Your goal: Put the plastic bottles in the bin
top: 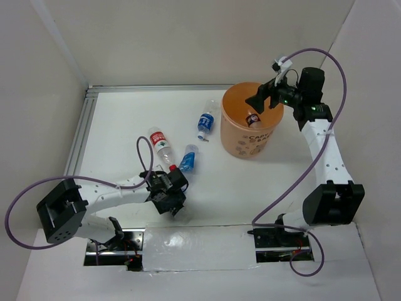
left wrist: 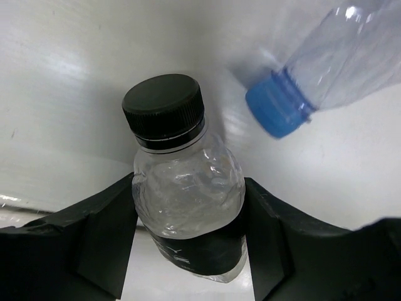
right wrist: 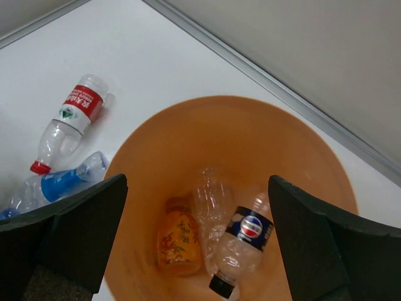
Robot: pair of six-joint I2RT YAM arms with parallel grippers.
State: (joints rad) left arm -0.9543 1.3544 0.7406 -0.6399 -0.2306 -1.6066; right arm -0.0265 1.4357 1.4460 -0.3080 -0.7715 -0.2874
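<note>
The tall bin's opening (top: 240,106) is outward of the left gripper and to its right in the top view, so the robot will next lift the bottle over the bin's rim and let go.
In the left wrist view a clear plastic bottle (left wrist: 188,188) with a black cap and black label stands between my left gripper's (left wrist: 189,210) jaws. Both fingers press its sides, so the gripper is shut on it. From above, that gripper (top: 169,195) is low at the table's near left. The orange bin (top: 249,135) stands at the back right. My right gripper (right wrist: 197,191) hangs open and empty over the bin (right wrist: 250,138). Inside lie an amber bottle (right wrist: 178,241), a clear bottle (right wrist: 213,200) and a blue-labelled bottle (right wrist: 247,235).
Three more bottles lie on the table left of the bin: a red-labelled bottle (top: 161,145), a blue-labelled bottle (top: 188,158) and another blue-labelled bottle (top: 205,123). A blue-capped bottle (left wrist: 326,63) lies close to the held one. Walls enclose the table at the back and on both sides.
</note>
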